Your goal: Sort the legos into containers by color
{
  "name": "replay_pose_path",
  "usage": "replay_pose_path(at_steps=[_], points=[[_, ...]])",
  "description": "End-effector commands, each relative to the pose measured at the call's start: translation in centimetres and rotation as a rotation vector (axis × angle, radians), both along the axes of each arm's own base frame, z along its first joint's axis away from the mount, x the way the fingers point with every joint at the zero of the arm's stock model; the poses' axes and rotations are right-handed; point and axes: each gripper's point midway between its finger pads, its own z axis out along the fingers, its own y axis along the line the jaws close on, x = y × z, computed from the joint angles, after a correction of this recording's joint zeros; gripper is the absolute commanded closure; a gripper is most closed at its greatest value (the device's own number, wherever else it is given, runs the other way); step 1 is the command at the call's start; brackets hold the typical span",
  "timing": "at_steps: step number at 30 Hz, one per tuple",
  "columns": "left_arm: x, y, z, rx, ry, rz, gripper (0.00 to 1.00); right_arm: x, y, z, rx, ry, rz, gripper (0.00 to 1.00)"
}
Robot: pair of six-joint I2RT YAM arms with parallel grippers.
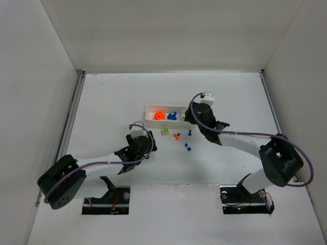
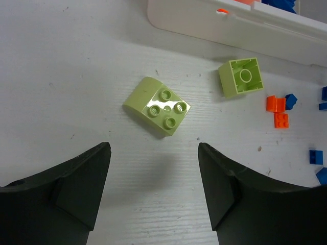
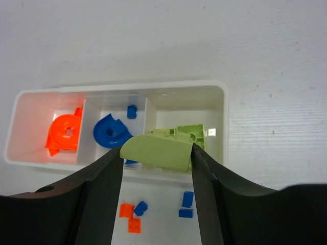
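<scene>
The light-green studded lego is still beyond my left gripper's empty fingers, so that gripper should move outward and down onto it, with one open finger on each side.
My right gripper (image 3: 156, 154) is shut on a light-green curved lego (image 3: 159, 151), held over the near wall of the white tray (image 3: 225, 127). The tray's containers hold an orange disc (image 3: 64, 135), a blue arch (image 3: 110, 131) and green bricks (image 3: 188, 133), from left to right. My left gripper (image 2: 153, 150) is open with nothing between its fingers, just short of a light-green studded lego (image 2: 158, 107) on the table. A second green brick (image 2: 241, 77) lies upside down near the tray wall (image 2: 204, 20). Seen from above, the left gripper (image 1: 147, 143) is left of the loose pieces and the right gripper (image 1: 190, 118) is at the tray's right end.
Loose orange bits (image 2: 277, 111) and blue bits (image 2: 316, 156) lie on the table in front of the tray, also visible from above as orange bits (image 1: 176, 136) and blue bits (image 1: 188, 147). White walls enclose the table on three sides.
</scene>
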Motion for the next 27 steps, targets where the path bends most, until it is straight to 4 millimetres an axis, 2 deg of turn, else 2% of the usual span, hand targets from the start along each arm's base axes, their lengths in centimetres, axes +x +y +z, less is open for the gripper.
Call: replay_pose_path(at_steps=[1, 6, 10, 19, 22, 27], points=[[1.4, -0.9, 1.8, -0.003, -0.061, 0.023, 0.33, 1.9, 1.0, 2.3, -0.013, -0.051, 0.044, 0.55], [1.7, -0.6, 1.4, 0.050, -0.066, 0.068, 0.33, 3.0, 0.6, 1.4, -0.061, -0.040, 0.020, 0.39], [1.9, -1.0, 1.2, 0.064, -0.067, 0.079, 0.33, 2.9, -0.2, 1.1, -0.078, -0.044, -0.015, 0.28], [2.2, -0.6, 0.4, 0.056, -0.048, 0.126, 0.35, 1.1, -1.4, 3.4, -0.046, -0.097, -0.022, 0.25], [2.5, -0.5, 0.3, 0.047, -0.049, 0.150, 0.36, -0.3, -1.7, 3.1, -0.038, -0.107, -0.007, 0.25], [3.0, -0.4, -0.1, 0.015, -0.051, 0.221, 0.38, -1.6, -1.7, 2.5, -0.038, -0.095, 0.016, 0.26]])
